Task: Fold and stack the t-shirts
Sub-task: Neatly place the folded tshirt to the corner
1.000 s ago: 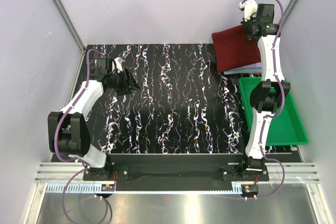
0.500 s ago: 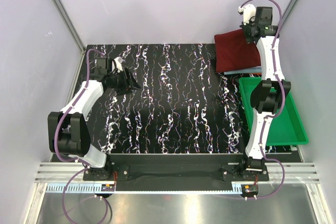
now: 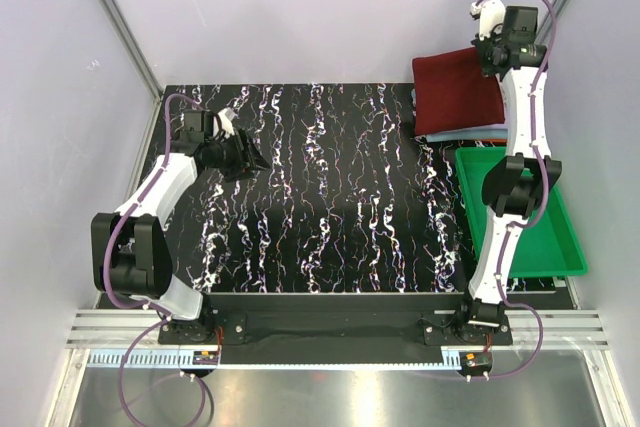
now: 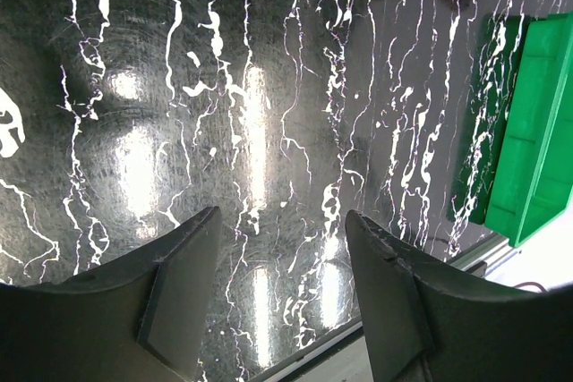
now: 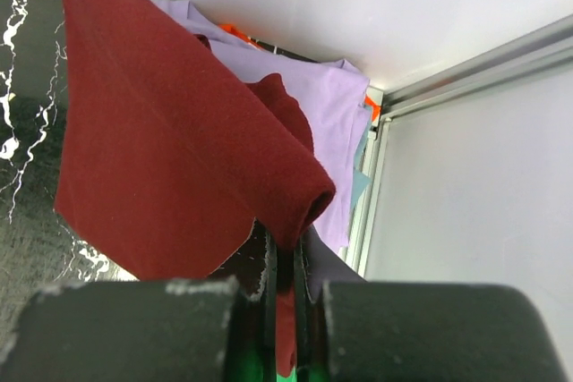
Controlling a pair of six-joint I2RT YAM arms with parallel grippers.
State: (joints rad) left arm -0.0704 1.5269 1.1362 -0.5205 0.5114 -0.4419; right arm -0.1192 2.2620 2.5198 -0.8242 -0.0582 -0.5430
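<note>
Next, my right gripper lowers to the stack's far corner by the walls, then opens, to get the maroon t-shirt's raised rolled corner onto the lavender t-shirt point(image 5: 322, 105).
The folded dark maroon t-shirt point(image 3: 455, 92) hangs at the far right corner of the table, over a stack of folded t-shirts. My right gripper point(image 3: 497, 47) is shut on its rolled right edge. In the right wrist view the maroon t-shirt point(image 5: 179, 149) runs up and left from my right gripper point(image 5: 285, 252), and cloth is pinched between the jaws. Under it lies the lavender t-shirt point(image 5: 322, 105), with a grey-blue corner point(image 5: 358, 187) peeking out. My left gripper point(image 3: 255, 159) hovers open over the left of the table. Nothing is between the jaws of the left gripper point(image 4: 282, 221).
A green plastic tray point(image 3: 540, 237) sits on the right, just in front of the stack, and the right arm reaches over it. The tray's edge point(image 4: 537, 131) shows in the left wrist view. The black marbled mat point(image 3: 330, 187) covers the table. Walls close in behind and on both sides.
My right gripper has moved right and back, carrying the maroon t-shirt's edge with it. The shirt now lies further right over the stack. The left arm has not moved.
</note>
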